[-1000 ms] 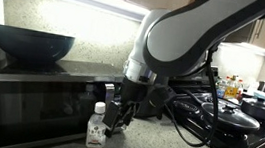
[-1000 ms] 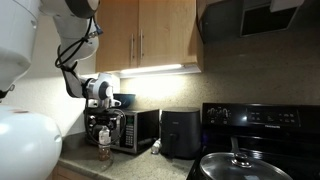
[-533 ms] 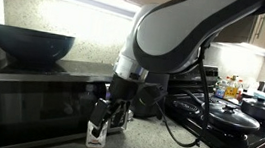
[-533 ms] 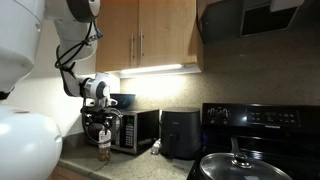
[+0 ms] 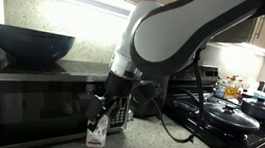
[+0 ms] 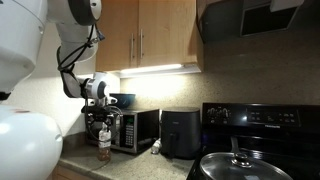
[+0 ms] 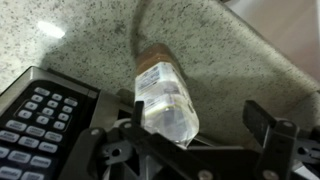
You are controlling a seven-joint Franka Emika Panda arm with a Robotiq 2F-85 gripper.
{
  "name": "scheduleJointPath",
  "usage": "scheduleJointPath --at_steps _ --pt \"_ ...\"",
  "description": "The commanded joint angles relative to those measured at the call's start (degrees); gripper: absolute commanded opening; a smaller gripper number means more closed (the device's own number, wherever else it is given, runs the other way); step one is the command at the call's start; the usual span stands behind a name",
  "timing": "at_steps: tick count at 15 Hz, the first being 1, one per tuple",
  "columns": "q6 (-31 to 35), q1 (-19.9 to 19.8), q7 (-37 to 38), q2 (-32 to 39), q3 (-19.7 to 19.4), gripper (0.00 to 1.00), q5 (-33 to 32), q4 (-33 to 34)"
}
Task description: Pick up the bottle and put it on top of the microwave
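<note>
The bottle's top sits off my gripper's middle, to its left in the wrist view, so next my gripper needs to shift that way to centre its fingers there.
The bottle (image 5: 95,134) stands upright on the speckled counter, just in front of the microwave (image 5: 23,107). It also shows in an exterior view (image 6: 104,150). In the wrist view the bottle (image 7: 165,100) is clear with a white label and amber liquid at its far end. My gripper (image 5: 101,116) has moved over the bottle and is open. In the wrist view the gripper (image 7: 200,118) has the bottle between its fingers, close to one finger (image 7: 138,111) and far from the other. The bottle's cap is hidden.
A dark bowl (image 5: 27,42) sits on top of the microwave. The microwave's keypad (image 7: 40,112) is beside the gripper. A smaller black appliance (image 6: 180,133) stands further along the counter. A stove with a lidded pan (image 5: 230,115) is beyond it.
My gripper has moved from beside the bottle toward the microwave, so that its open fingers now stand around the bottle. The bottle has not moved.
</note>
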Motion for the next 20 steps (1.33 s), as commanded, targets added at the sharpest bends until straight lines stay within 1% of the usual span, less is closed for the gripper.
scheduleJointPath --at_steps 1,3,4,5,8,14,16,17,18,20 --pt "5.34 2.07 13.50 -0.54 -2.53 1.00 -11.14 -1.25" --pt "4.80 3.12 20.54 -0.34 -3.45 1.00 -16.29 -0.54" --pt "3.04 2.96 19.92 -0.22 -2.68 1.00 -14.74 -0.13" --pt "3.46 1.98 16.60 -0.01 -2.36 1.00 -13.13 0.02" --pt "3.42 2.53 17.62 0.00 -2.29 1.00 -13.17 0.02" --pt "5.37 3.09 19.79 1.84 -4.42 1.00 -20.09 1.46" --pt "6.06 2.95 18.86 2.35 -4.60 1.00 -20.68 1.91" --pt "6.43 2.37 15.79 2.87 -3.77 1.00 -18.07 2.16" --pt "4.81 2.60 17.40 1.54 -4.15 1.00 -18.39 1.35" --pt "5.62 2.43 15.97 2.34 -3.69 1.00 -17.09 1.81"
